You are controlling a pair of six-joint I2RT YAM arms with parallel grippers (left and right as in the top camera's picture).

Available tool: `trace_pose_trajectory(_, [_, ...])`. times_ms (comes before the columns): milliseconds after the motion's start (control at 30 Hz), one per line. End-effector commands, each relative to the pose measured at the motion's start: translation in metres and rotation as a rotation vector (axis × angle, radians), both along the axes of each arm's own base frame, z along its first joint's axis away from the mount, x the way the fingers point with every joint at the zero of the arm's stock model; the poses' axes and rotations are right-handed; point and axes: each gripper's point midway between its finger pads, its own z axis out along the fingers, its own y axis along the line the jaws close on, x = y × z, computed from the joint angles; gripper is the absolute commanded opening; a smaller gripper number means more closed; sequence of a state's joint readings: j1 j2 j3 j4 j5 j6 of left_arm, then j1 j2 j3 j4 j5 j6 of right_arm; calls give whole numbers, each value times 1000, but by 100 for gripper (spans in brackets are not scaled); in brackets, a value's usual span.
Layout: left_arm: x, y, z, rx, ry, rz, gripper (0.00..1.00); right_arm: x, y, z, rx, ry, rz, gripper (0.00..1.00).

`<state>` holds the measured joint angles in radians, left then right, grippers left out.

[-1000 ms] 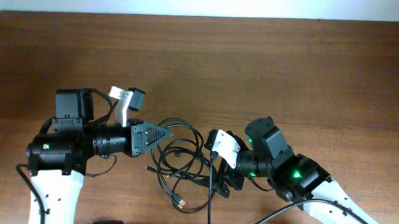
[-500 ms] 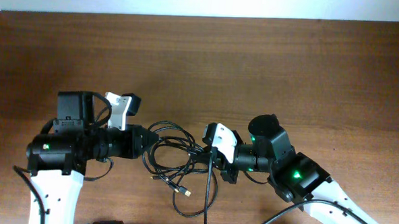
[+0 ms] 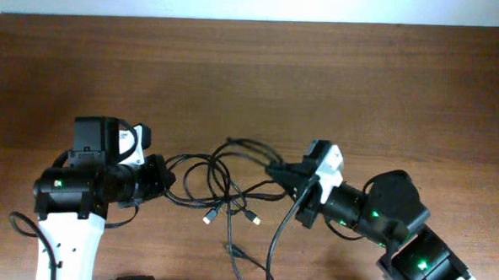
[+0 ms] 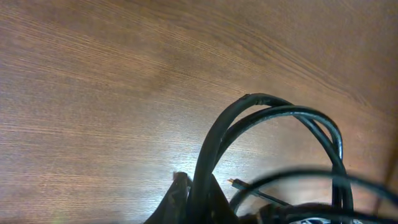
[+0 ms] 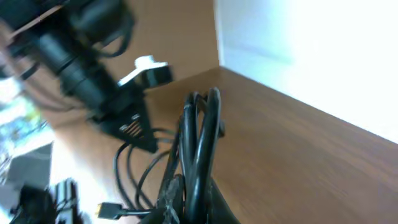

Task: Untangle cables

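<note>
My right gripper pulls away from my left gripper next, turns with the strands and releases them, because the loops lie tangled between the grippers.
The thin black cables [image 3: 222, 177] lie tangled in loose loops on the wooden table between my two grippers. Two metal-tipped plugs [image 3: 206, 218] trail toward the front edge. My left gripper [image 3: 165, 175] is shut on the left end of the bundle; in the left wrist view two cable strands [image 4: 273, 112] arch up out of its pinched fingers [image 4: 180, 196]. My right gripper [image 3: 275, 170] is shut on the right end; in the right wrist view several strands [image 5: 202, 124] rise from between its fingers [image 5: 177, 193]. The bundle is pulled somewhat apart between them.
The brown table [image 3: 320, 75] runs back to a white wall along the far edge. A thicker black arm cord [image 3: 281, 238] hangs from the right arm toward the front edge. The left arm's body [image 3: 70, 187] sits at the left.
My right gripper went from open to shut on the cables and lifted them up. My left gripper pulled left. The tangle spread wider, and the plugs slid out.
</note>
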<state>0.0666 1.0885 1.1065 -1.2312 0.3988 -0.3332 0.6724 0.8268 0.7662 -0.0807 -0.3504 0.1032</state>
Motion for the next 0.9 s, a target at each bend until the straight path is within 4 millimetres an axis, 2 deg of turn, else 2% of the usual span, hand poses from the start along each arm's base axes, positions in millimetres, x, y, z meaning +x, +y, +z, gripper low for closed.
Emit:
trace_pose_trajectory(0, [-2, 7, -2, 46, 9, 12, 0, 35, -36, 14, 136, 104, -321, 4])
trace_pose_trajectory(67, [-3, 7, -2, 46, 13, 11, 0, 47, -53, 3, 165, 188, -456, 4])
trace_pose_trajectory(167, [-3, 7, -2, 48, 11, 4, 0, 48, -59, -9, 152, 242, -494, 4])
trace_pose_trajectory(267, [-5, 7, -2, 44, 18, 3, 0, 55, -92, -43, 242, 464, -742, 4])
trace_pose_trajectory(400, [-5, 7, -2, 44, 18, 3, 0, 49, -98, -64, 217, 554, -787, 4])
trace_pose_trajectory(467, [-5, 7, -2, 44, 18, 4, 0, 41, -104, -83, 215, 658, -838, 4])
trace_pose_trajectory(567, [-4, 7, -2, 45, 15, 4, 0, 31, -107, -101, 162, 729, -853, 4])
trace_pose_trajectory(633, [-3, 7, -2, 45, 10, 4, 0, 18, -117, -124, 232, 914, -967, 4])
trace_pose_trajectory(733, [-2, 7, -1, 45, 6, 4, 0, 10, -102, -147, 332, 1153, -1014, 4])
trace_pose_trajectory(833, [-3, 7, -2, 45, 11, 4, 0, 3, -104, -168, 407, 1311, -1146, 4])
trace_pose_trajectory(867, [-3, 7, -2, 45, 9, 4, 0, 2, -103, -169, 441, 1347, -1161, 4])
